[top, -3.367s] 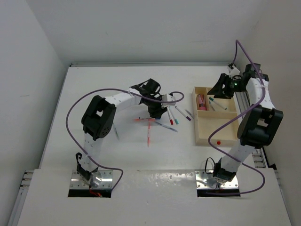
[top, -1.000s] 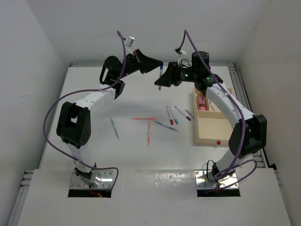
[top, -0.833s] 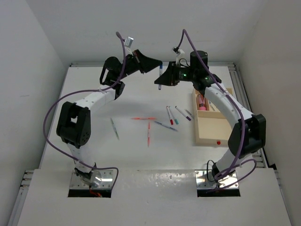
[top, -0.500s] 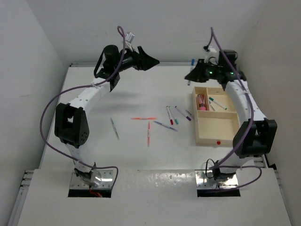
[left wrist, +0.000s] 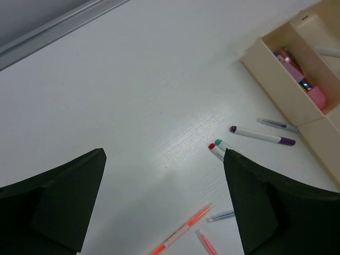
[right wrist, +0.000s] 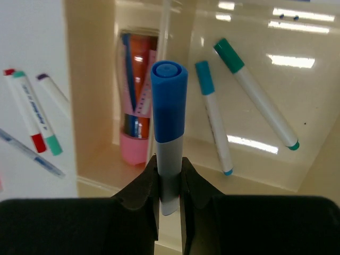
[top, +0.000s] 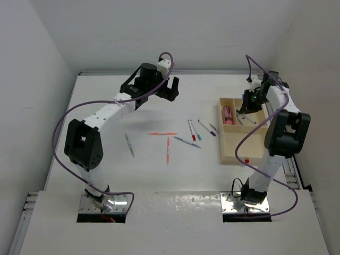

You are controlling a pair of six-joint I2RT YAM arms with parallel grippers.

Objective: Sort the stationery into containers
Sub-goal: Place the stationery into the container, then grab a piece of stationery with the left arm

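My right gripper next needs to lower the blue-capped marker into the tray section below and release it beside the similar teal-capped markers.
My right gripper [right wrist: 170, 178] is shut on a grey marker with a blue cap [right wrist: 169, 101], held upright over the pale wooden tray [right wrist: 87, 95]. Below it, two teal-capped markers [right wrist: 213, 125] lie in the tray's back right section. A pink block [right wrist: 135, 147] with pens sits in the back left section. In the top view my right gripper [top: 246, 104] hangs over the tray [top: 222, 135]. My left gripper [top: 170, 88] is open with nothing in it, high above the table's back middle. Several loose pens lie on the table, among them an orange pen [top: 162, 133] and a purple-capped marker [left wrist: 263, 136].
A thin teal pen [top: 129, 144] lies apart at the left. A pink-red pen [top: 168, 150] and a pale blue pen [top: 187, 142] lie mid-table. A red dot [top: 246, 160] marks the tray's near rim. Purple cables loop off both arms. Walls close the back and sides.
A second ago both grippers met at the back over the blue-capped marker. My left gripper opened and drew left. My right gripper closed on the marker and carried it right and down over the tray.
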